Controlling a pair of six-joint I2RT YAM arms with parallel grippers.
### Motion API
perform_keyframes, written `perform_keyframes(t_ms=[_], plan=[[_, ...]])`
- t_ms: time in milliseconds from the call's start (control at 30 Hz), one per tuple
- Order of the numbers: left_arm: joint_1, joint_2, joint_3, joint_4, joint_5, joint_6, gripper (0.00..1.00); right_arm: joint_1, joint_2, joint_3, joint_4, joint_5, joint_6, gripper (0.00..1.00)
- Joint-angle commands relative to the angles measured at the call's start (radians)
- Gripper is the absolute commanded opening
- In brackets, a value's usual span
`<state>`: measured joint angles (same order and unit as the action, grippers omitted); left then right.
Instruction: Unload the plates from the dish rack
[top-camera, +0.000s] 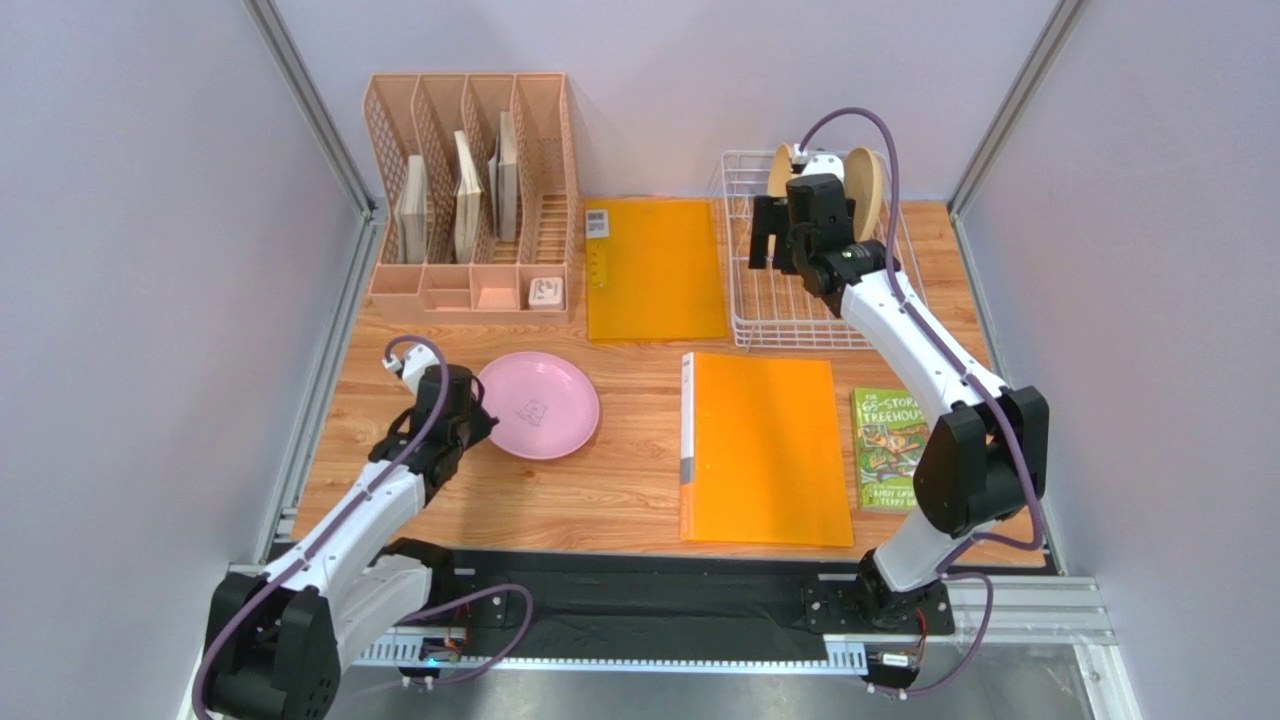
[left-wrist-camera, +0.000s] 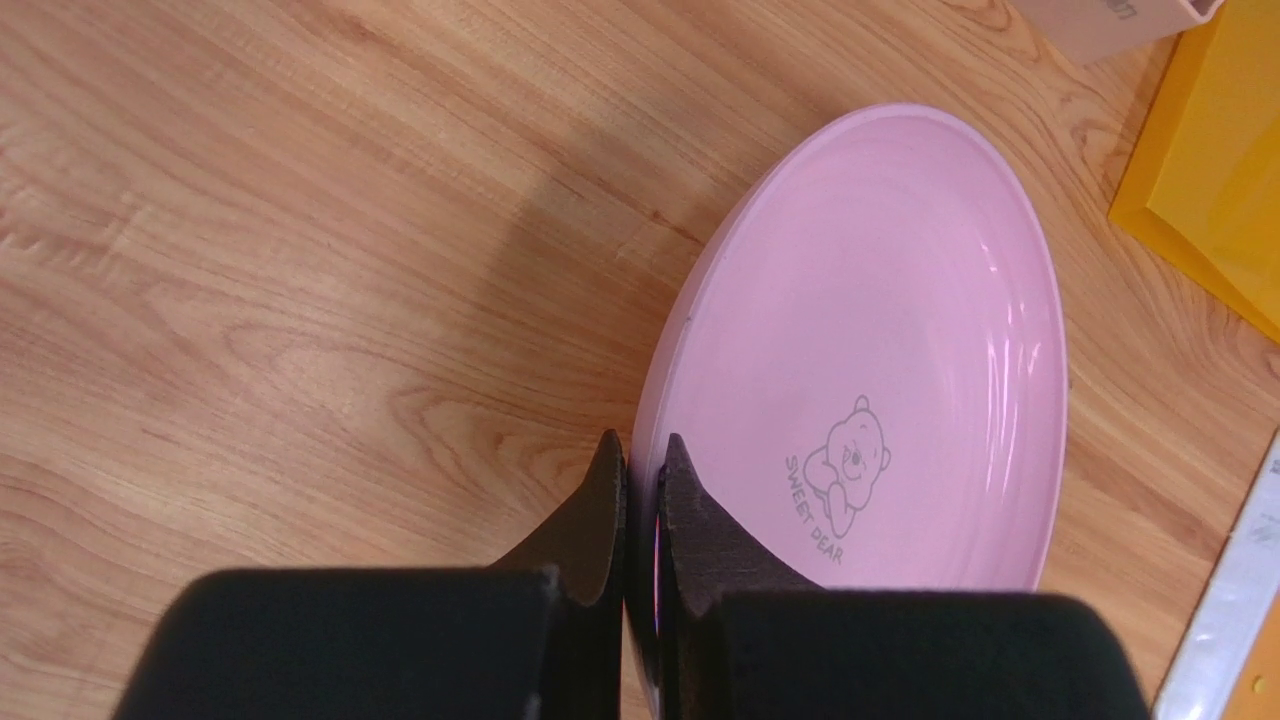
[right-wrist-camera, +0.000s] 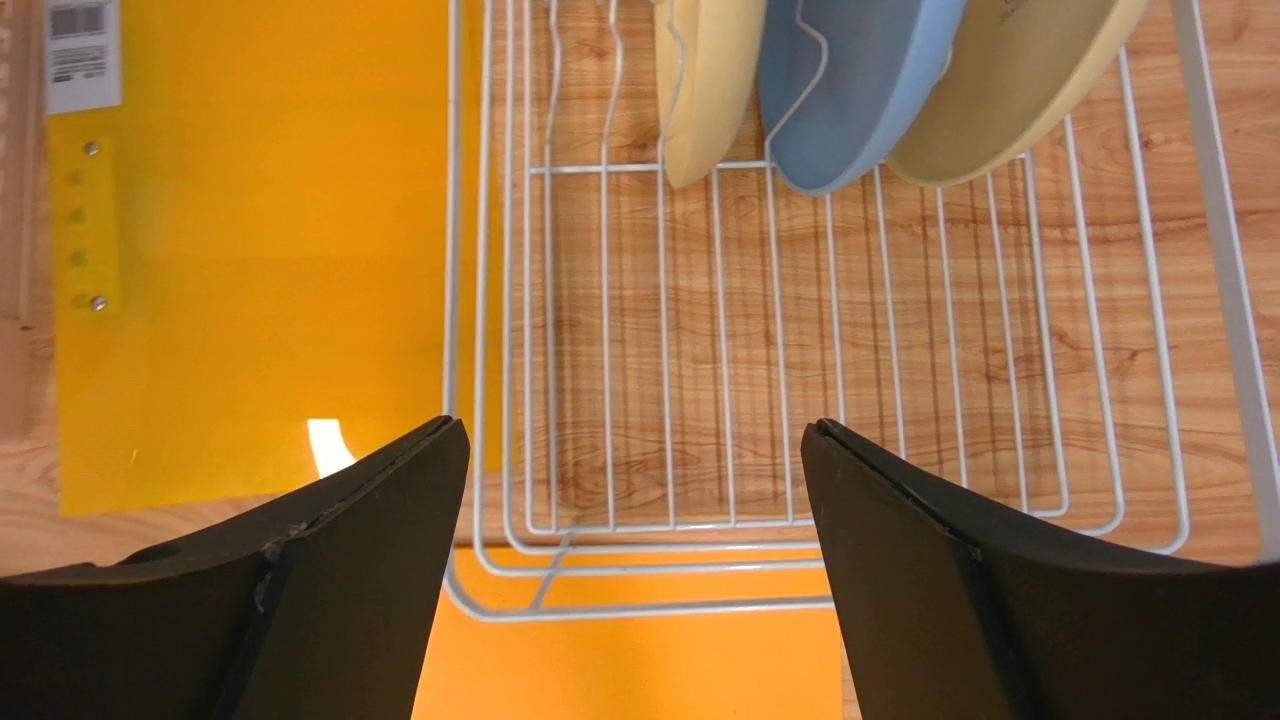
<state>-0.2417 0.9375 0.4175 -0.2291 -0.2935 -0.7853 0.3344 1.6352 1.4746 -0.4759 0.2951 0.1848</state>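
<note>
The beige plate stands upright beside empty rack slots. My right gripper should next reach outward along the rack and put its open fingers on both sides of the beige plate's near rim.
A pink plate lies on the wooden table at the left; in the left wrist view it shows a bear print. My left gripper is shut on its near-left rim. The white wire dish rack stands at the back right. At its far end, upright, are a beige plate, a light blue plate and a tan plate. My right gripper is open and empty above the rack's near part, short of the plates.
A peach slotted organizer with books stands at the back left. An orange folder lies left of the rack and partly under it. An orange binder and a green book lie in front of the rack.
</note>
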Motion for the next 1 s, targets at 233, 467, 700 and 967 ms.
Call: perform_keyframes(t_ms=[233,467,700,967], plan=[[-0.002,0.040,-0.045,0.030,-0.038,-0.051,0.07,-0.052,0.133,0.173,0.017,0.125,-0.054,0.88],[-0.002,0.050,-0.063,0.054,-0.026,-0.052,0.42,-0.075,0.273,0.312,0.040,0.176,-0.113,0.88],[-0.002,0.018,-0.066,0.034,-0.010,-0.058,0.71,-0.086,0.468,0.525,0.033,0.164,-0.169,0.80],[-0.002,-0.155,-0.068,0.059,0.008,0.049,0.84,-0.087,0.635,0.693,0.034,0.236,-0.258,0.47]])
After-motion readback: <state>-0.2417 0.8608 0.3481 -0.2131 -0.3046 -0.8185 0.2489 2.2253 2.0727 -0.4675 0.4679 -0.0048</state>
